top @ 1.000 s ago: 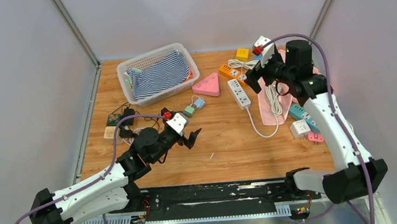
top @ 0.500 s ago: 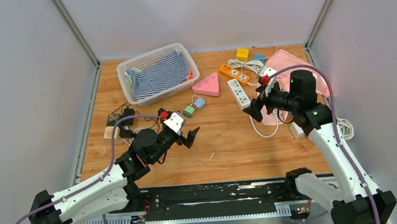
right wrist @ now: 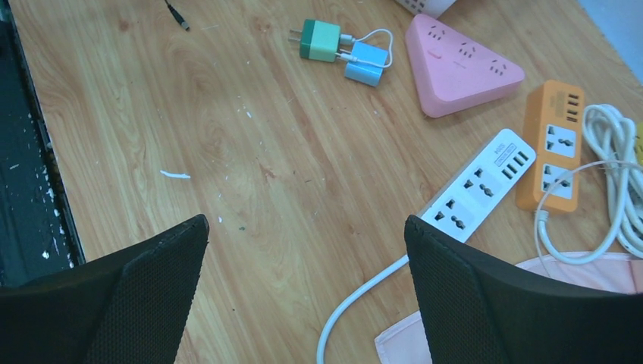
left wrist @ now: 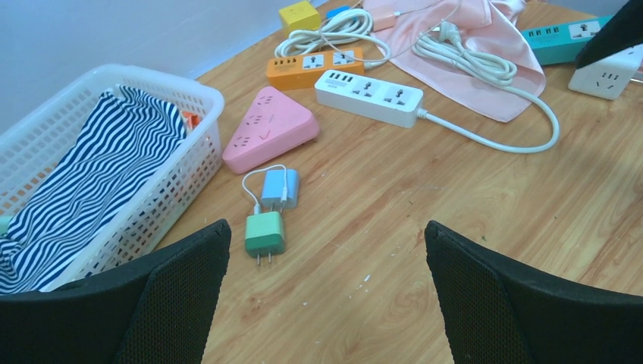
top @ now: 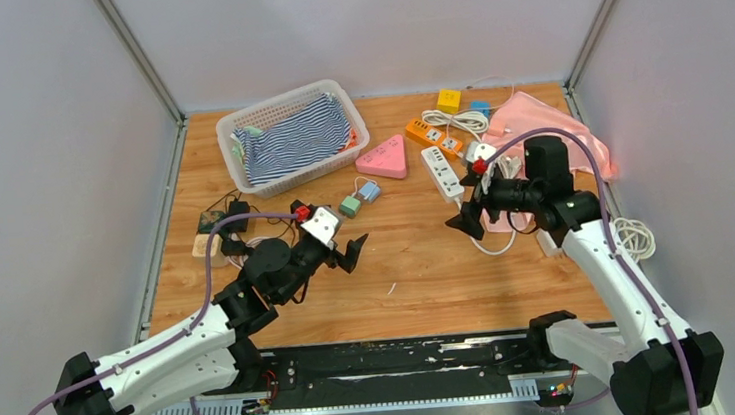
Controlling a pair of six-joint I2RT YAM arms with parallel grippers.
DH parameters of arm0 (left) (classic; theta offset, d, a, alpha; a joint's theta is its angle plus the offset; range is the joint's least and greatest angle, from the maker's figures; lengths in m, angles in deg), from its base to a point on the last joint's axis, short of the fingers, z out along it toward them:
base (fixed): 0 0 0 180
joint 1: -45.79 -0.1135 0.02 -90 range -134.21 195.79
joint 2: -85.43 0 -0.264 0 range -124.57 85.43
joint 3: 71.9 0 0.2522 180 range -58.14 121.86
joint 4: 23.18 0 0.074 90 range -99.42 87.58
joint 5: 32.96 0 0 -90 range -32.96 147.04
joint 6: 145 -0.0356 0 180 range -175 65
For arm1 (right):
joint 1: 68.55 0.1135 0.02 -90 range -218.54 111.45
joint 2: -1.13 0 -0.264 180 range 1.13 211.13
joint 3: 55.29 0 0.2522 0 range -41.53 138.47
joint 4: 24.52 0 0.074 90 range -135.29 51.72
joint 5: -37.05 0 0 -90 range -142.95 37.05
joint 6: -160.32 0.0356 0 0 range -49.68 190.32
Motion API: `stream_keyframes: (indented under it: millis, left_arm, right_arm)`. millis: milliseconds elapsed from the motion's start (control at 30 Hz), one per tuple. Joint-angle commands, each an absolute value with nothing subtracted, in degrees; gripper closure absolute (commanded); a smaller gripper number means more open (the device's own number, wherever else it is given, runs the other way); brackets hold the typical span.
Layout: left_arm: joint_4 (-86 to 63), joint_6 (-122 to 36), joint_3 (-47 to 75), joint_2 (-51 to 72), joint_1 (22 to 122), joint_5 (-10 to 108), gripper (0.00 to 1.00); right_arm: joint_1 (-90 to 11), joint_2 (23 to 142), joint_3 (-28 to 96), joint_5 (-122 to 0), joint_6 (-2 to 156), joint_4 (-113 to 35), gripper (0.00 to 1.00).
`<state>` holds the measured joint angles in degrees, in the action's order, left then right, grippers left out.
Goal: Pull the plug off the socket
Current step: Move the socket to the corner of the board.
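Observation:
The beige socket has plugs in it, so the robot's open left gripper should next go down and to the left in the top view, onto the white cable beside the beige socket (top: 203, 246).
Several sockets lie on the wooden table. A white power strip (top: 442, 172) with its cord, an orange strip (top: 429, 135) and a pink triangular socket (top: 384, 158) lie at the back middle. A green charger (top: 349, 206) and a blue adapter (top: 369, 190) lie joined by a short white cable. A beige socket (top: 203, 246) with black plugs and wires lies at the left edge. My left gripper (top: 347, 252) is open and empty, near the green charger (left wrist: 265, 233). My right gripper (top: 465, 221) is open and empty, over the white strip's cord (right wrist: 356, 303).
A white basket (top: 231, 129) with a striped cloth stands at the back left. A pink cloth (top: 546, 117) with a coiled white cable lies at the back right. A teal strip (left wrist: 565, 38) and a white cube socket (left wrist: 606, 76) lie near the right wall. A yellow cube (top: 448, 99) sits at the back.
My right arm has swung down from the back of the table toward the front left, and now hangs well above the white strip's cord. The left arm has barely moved.

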<state>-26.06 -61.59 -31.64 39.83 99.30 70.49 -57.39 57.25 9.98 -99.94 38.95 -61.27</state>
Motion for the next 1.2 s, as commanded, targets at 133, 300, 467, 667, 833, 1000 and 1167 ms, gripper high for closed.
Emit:
stream_keyframes:
  millis: [133, 300, 467, 667, 833, 1000, 1167]
  left_arm:
    - [-27.77, -60.05, -32.36, 40.23, 99.93, 74.44, 0.00]
    - [-27.79, -57.09, -31.94, 39.43, 99.83, 81.15, 0.00]
    - [-27.54, -50.13, -33.39, 41.51, 97.24, 86.88, 0.00]
    - [-25.15, -36.36, -39.41, 50.22, 89.01, 80.27, 0.00]
    - [-11.10, -30.60, -37.53, 54.51, 88.50, 82.47, 0.00]
    - [2.77, -28.13, -30.51, 50.65, 87.57, 86.59, 0.00]
    - [3.41, -26.69, -29.01, 46.56, 83.08, 80.77, 0.01]
  right_arm:
    - [-57.91, 58.68, 8.57, -104.11, 31.67, -66.63, 0.00]
    - [-57.64, 59.24, 8.17, -104.75, 30.42, -66.76, 0.00]
    - [-55.00, 60.08, 8.24, -104.68, 30.55, -66.59, 0.00]
    - [-52.43, 59.41, 8.04, -104.11, 31.75, -65.85, 0.00]
    - [-51.51, 57.31, 7.50, -104.02, 32.70, -64.79, 0.00]
    - [-50.93, 55.03, 7.16, -104.11, 33.14, -64.39, 0.00]
    - [-50.88, 53.05, 6.60, -103.26, 32.88, -64.09, 0.00]
